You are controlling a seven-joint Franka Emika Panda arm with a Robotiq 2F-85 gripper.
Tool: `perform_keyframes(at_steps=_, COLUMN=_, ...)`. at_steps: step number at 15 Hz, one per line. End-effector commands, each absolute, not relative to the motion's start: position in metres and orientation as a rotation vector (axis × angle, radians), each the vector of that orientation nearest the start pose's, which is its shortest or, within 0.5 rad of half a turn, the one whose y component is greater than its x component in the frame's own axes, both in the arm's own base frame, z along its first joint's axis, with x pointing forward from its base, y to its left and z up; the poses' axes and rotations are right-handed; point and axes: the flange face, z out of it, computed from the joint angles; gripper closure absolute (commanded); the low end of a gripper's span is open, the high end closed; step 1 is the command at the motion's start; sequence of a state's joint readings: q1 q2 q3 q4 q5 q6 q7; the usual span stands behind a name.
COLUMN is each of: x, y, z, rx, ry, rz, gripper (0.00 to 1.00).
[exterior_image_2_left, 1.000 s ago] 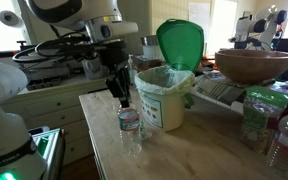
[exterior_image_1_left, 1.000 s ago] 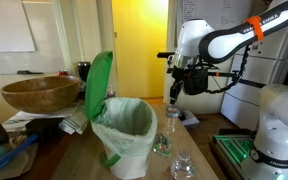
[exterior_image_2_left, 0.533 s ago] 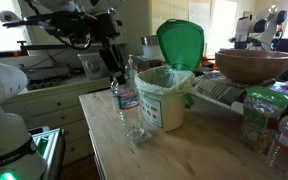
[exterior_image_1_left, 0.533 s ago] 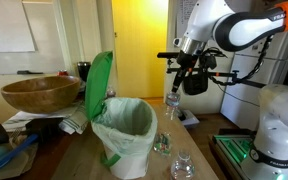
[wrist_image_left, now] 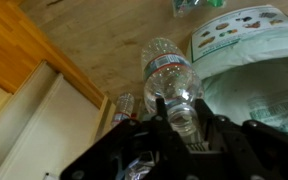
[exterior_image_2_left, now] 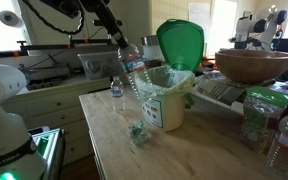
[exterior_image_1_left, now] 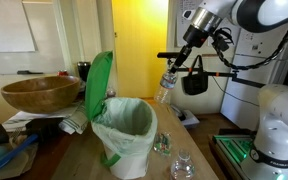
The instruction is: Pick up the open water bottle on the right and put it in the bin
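Note:
My gripper is to move outward over the bin's opening (exterior_image_1_left: pixel 126 116) (wrist_image_left: pixel 256 95) and let go of the bottle's neck, because the bottle still hangs beside the bin's rim.
My gripper (exterior_image_1_left: pixel 181 62) (exterior_image_2_left: pixel 117 38) is shut on the neck of the open water bottle (exterior_image_1_left: pixel 166 88) (exterior_image_2_left: pixel 134 72). It holds the bottle tilted in the air, above the table, beside and above the rim of the bin (exterior_image_1_left: pixel 124 128) (exterior_image_2_left: pixel 165 98). The bin's green lid (exterior_image_1_left: pixel 99 85) (exterior_image_2_left: pixel 181 42) stands open and the pale liner shows. In the wrist view the bottle (wrist_image_left: pixel 171 72) hangs from the jaws (wrist_image_left: pixel 181 116), with the bin liner (wrist_image_left: pixel 259 75) to its right.
One small clear bottle (exterior_image_1_left: pixel 162 143) (exterior_image_1_left: pixel 182 165) stands on the wooden table (exterior_image_2_left: pixel 184 155) next to the bin, and a piece of crumpled clear plastic lies near it; both show in the wrist view (wrist_image_left: pixel 124 105). A wide wooden bowl (exterior_image_1_left: pixel 39 93) (exterior_image_2_left: pixel 254 65) sits behind the bin. More bottles (exterior_image_2_left: pixel 284 138) stand at the table's end.
The arm has lifted the bottle off the table, raised it well above the small clear bottle and the crumpled plastic and tilted it toward the bin.

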State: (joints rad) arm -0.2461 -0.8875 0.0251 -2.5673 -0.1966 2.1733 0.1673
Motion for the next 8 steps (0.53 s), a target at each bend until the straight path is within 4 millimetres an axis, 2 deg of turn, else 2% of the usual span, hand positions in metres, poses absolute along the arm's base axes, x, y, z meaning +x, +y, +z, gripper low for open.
perform_keyframes(at_steps=1, x=0.323, y=-0.057, z=0.604, rx=-3.189, ry=0.394, rz=-0.954, gripper=0.92)
perform_keyframes(at_steps=8, x=0.361, y=-0.027, z=0.617, rx=-3.075, ry=0.189, rz=-1.123, gripper=0.92)
